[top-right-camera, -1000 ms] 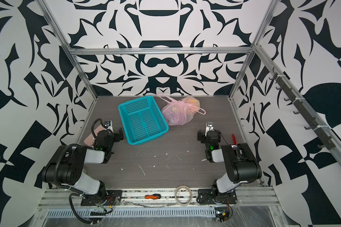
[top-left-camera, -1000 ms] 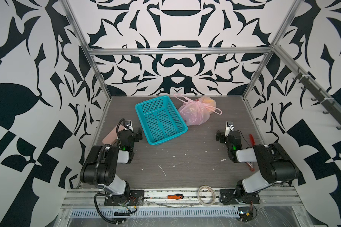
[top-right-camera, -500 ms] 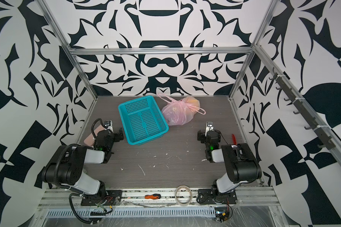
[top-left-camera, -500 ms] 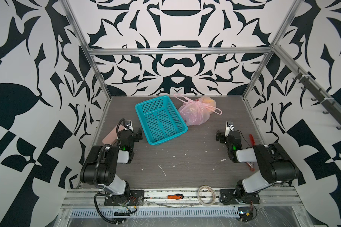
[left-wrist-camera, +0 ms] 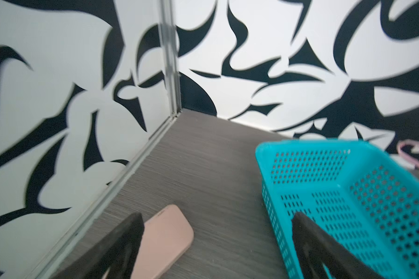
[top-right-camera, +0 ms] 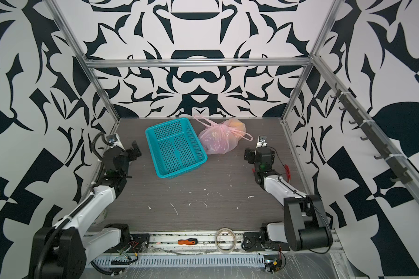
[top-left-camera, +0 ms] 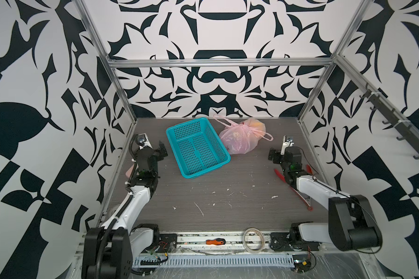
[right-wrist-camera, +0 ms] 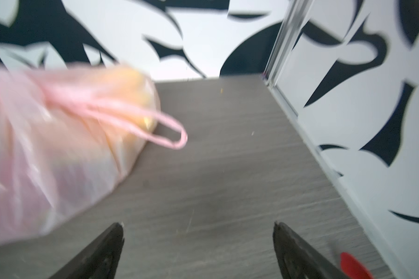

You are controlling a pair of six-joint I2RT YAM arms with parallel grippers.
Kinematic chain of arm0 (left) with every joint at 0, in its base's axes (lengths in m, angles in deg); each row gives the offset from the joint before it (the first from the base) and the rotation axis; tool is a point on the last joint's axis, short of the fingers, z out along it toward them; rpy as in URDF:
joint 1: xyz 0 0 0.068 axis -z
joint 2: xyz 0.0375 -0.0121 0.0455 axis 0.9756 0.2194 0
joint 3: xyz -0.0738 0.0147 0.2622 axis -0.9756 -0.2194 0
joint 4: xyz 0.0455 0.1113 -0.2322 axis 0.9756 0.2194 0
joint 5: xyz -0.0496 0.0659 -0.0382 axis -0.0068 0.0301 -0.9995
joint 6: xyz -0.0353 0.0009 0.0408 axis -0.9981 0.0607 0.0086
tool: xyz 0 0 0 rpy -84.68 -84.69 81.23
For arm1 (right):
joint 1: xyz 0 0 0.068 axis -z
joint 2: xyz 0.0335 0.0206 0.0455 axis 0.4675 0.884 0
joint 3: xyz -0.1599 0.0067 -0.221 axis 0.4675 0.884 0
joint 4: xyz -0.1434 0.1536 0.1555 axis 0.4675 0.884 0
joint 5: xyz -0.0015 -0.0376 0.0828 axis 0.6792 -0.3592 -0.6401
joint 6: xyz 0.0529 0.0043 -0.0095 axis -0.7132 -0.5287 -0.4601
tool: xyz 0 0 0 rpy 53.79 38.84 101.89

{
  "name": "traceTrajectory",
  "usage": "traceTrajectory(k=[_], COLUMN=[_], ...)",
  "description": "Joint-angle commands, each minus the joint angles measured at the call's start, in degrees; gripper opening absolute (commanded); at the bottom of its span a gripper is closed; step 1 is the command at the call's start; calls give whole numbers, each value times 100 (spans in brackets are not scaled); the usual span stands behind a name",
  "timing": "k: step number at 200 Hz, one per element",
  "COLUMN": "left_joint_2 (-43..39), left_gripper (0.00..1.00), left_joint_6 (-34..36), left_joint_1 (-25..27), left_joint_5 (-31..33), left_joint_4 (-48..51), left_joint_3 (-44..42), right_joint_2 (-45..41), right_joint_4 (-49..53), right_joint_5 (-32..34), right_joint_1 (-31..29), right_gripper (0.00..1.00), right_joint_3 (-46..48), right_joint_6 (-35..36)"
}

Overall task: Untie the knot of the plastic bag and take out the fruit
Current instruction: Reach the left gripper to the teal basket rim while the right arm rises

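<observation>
The basket's long raised rim facing my left gripper is nearest to its open fingers, so my left gripper should tilt downward and move toward the basket, onto that rim.
The plastic bag [top-left-camera: 240, 142] [top-right-camera: 218, 142] lies on the table at the back, right of centre, pale pink and translucent. Its knot [top-left-camera: 242, 124] [top-right-camera: 222, 125] sits on top, and a loop handle trails off to each side. Fruit [top-left-camera: 258, 124] [right-wrist-camera: 131, 79] shows as a yellow-orange shape through the far end of the bag; the rest of the fruit is a blur. In the right wrist view the plastic bag [right-wrist-camera: 46, 149] is blurred. My left gripper [top-left-camera: 162, 151] [left-wrist-camera: 217, 217] is open beside the basket. My right gripper [top-left-camera: 272, 154] [right-wrist-camera: 197, 224] is open and empty, a short way in front of the bag's right end.
A teal perforated basket [top-left-camera: 197, 147] [left-wrist-camera: 348, 193] stands left of the bag. A pink flat case [left-wrist-camera: 165, 236] lies by the left wall. A red-handled tool [top-left-camera: 293, 188] lies under the right arm. A screwdriver [top-left-camera: 215, 241] and tape roll [top-left-camera: 252, 240] rest on the front rail.
Both arms have risen and unfolded. Each gripper has moved a little toward the back of the table. Bag and basket have not moved.
</observation>
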Motion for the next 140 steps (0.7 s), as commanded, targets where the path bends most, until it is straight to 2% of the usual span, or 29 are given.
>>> traceTrajectory(k=[1,23,54,104,140], left_joint_2=[-329,-440,-36,1550,2508], left_gripper=[99,99,99,99,99], left_joint_6=[-878,-1055,-1559,-1749,-1818], left_joint_1=[-73,-73,-73,-17,114], left_joint_5=[234,-605,-1363,-2645,-2833], left_joint_4=[2100,2344,3045,4125,4304], left_joint_3=[431,610,1251,2627,3085], right_joint_2=[-511,-676,-868,-1175,-1064], right_joint_4=[1502,2316,2928,3523,3779], right_joint_5=[-138,-905,-1447,-1670,-1706], right_joint_1=[-16,-21,-29,-56,-156], right_gripper=[100,100,100,98,89], right_joint_3=[-362,-802,-1077,-1377,-1563], right_joint_6=[-884,-1167,-1319,-1045,-1051])
